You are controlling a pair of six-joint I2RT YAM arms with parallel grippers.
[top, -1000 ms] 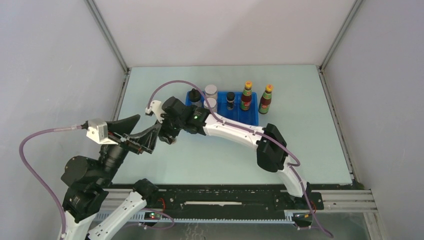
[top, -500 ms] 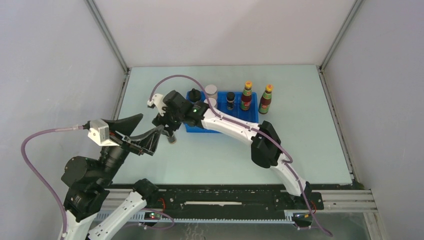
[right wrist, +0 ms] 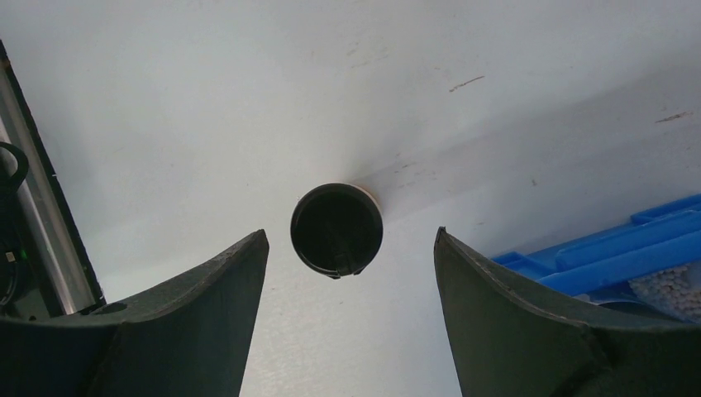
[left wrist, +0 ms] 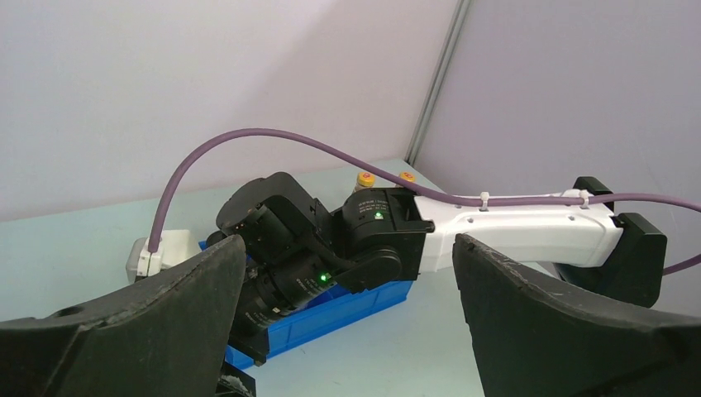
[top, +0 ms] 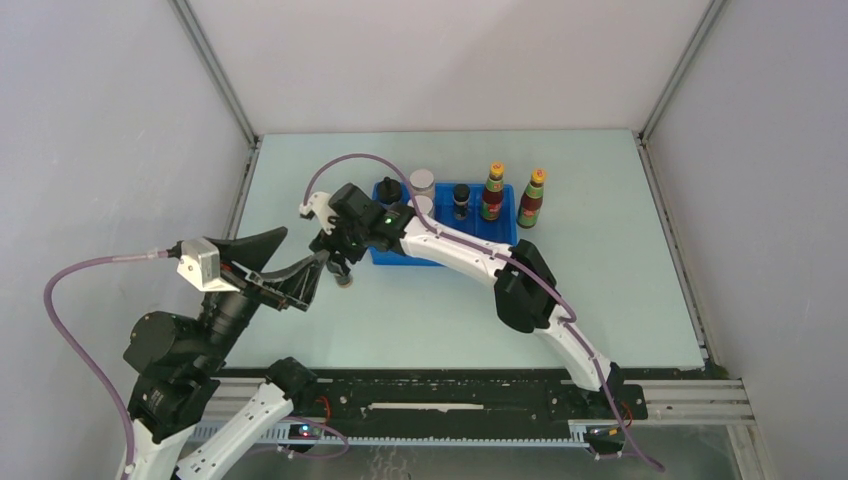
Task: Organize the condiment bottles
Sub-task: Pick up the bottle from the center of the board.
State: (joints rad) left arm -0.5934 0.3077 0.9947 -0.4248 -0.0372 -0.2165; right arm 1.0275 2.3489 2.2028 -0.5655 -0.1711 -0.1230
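Observation:
The right gripper should move down around the black lid of the short dark bottle next and close there, because the lid is between the gripper's open fingers.
A short dark black-lidded bottle (top: 344,281) stands on the table left of the blue tray (top: 497,238). In the right wrist view its lid (right wrist: 336,229) lies between the tips of my open right gripper (right wrist: 350,233), which hovers over it (top: 340,266) without touching. The tray holds a black knob-capped bottle (top: 390,187), two clear white-lidded bottles (top: 421,181), a short dark bottle (top: 461,196) and an orange-capped bottle (top: 493,190). A second orange-capped bottle (top: 532,197) stands by the tray's right end. My left gripper (top: 298,252) is open and empty, raised just left of the right wrist.
The right arm (top: 470,258) stretches across the tray's front. In the left wrist view the right wrist (left wrist: 331,240) and the tray (left wrist: 355,306) fill the middle, between the open left fingers (left wrist: 529,314). Grey walls close the table's left, back and right.
The right wrist has shifted a little toward the far side and the tray, and the short dark bottle now shows below its fingers. The left arm has barely moved.

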